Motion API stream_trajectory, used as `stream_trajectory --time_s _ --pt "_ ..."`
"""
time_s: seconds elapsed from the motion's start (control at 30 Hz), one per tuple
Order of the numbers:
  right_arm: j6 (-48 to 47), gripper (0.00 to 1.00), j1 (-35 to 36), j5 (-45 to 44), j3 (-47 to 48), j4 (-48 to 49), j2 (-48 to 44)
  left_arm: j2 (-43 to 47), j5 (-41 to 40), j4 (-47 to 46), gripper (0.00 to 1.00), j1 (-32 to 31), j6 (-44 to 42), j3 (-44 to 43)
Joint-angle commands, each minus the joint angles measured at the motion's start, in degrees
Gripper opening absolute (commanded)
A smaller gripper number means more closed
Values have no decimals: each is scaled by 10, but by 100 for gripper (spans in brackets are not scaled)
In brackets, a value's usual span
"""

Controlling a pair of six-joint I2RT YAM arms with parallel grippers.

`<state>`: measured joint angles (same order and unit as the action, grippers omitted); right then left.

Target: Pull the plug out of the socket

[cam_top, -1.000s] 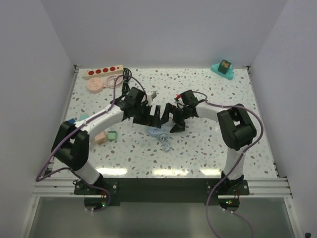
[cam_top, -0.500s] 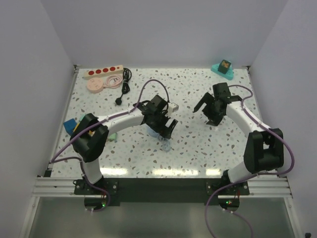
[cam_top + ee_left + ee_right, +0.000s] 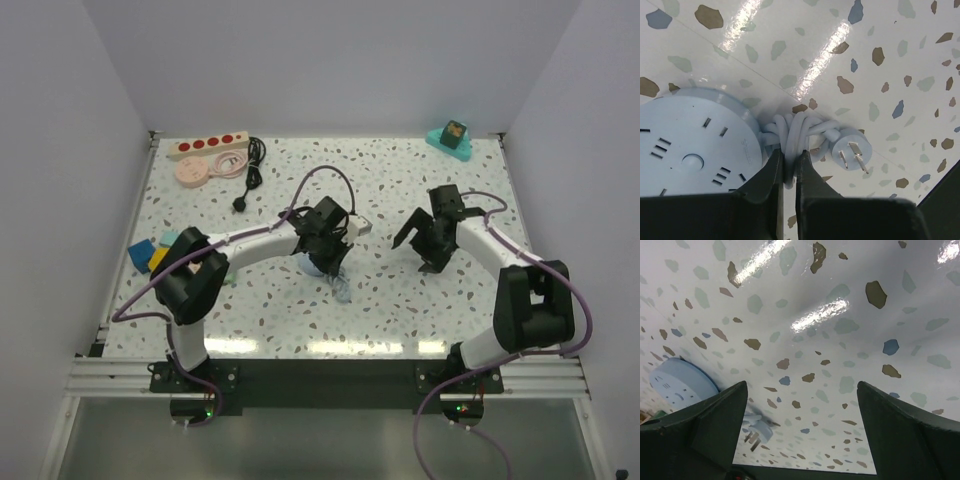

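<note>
The bundle of cord goes outward and to the left in the top view with my left gripper next, for release beside the pink cord, where the other cords lie.
The socket (image 3: 207,146), a cream-white strip with red outlets, lies at the far left of the table. The black plug (image 3: 240,205) rests on the table in front of it, apart from the strip, its black cord (image 3: 254,153) coiled beside the strip. My left gripper (image 3: 328,264) (image 3: 789,156) is at mid-table, far from both, shut on a bundle of light-blue cable (image 3: 792,135) next to a round light-blue outlet disc (image 3: 690,150). My right gripper (image 3: 420,248) (image 3: 802,410) hangs open over bare table to the right, holding nothing.
The light-blue cable's plug (image 3: 852,152) (image 3: 757,430) lies beside the bundle. A pink disc (image 3: 192,172) with a pink cable sits by the strip. Blue and yellow blocks (image 3: 148,255) are at the left edge, a teal holder (image 3: 452,138) at the back right.
My left gripper has shut on the light-blue cable bundle after swinging to mid-table. The right arm swung out to the right, then came slightly nearer.
</note>
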<state>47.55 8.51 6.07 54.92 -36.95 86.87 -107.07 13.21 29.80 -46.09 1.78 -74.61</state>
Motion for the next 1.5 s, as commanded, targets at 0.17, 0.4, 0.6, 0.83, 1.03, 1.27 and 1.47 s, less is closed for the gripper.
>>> stream_trajectory --time_s 0.17,0.4,0.6,0.83,1.03,1.27,1.47 --pt "-10 92 -10 31 9 27 15 14 -95 40 0 2 -2 -10" --pt "-18 91 -12 51 16 34 32 -1 -187 106 0 130 -8 -163" --pt "-24 90 -11 69 42 40 65 -46 -245 139 0 240 10 -329" --pt "-64 91 -12 93 143 34 145 -180 -274 110 0 331 10 -492" --pt "-66 93 -23 85 208 68 192 -266 -224 67 0 402 54 -558" --pt "-84 98 -55 32 324 58 238 -295 -179 18 0 458 84 -528" --pt "-44 99 -115 -3 390 70 279 -279 -173 -7 48 461 92 -485"
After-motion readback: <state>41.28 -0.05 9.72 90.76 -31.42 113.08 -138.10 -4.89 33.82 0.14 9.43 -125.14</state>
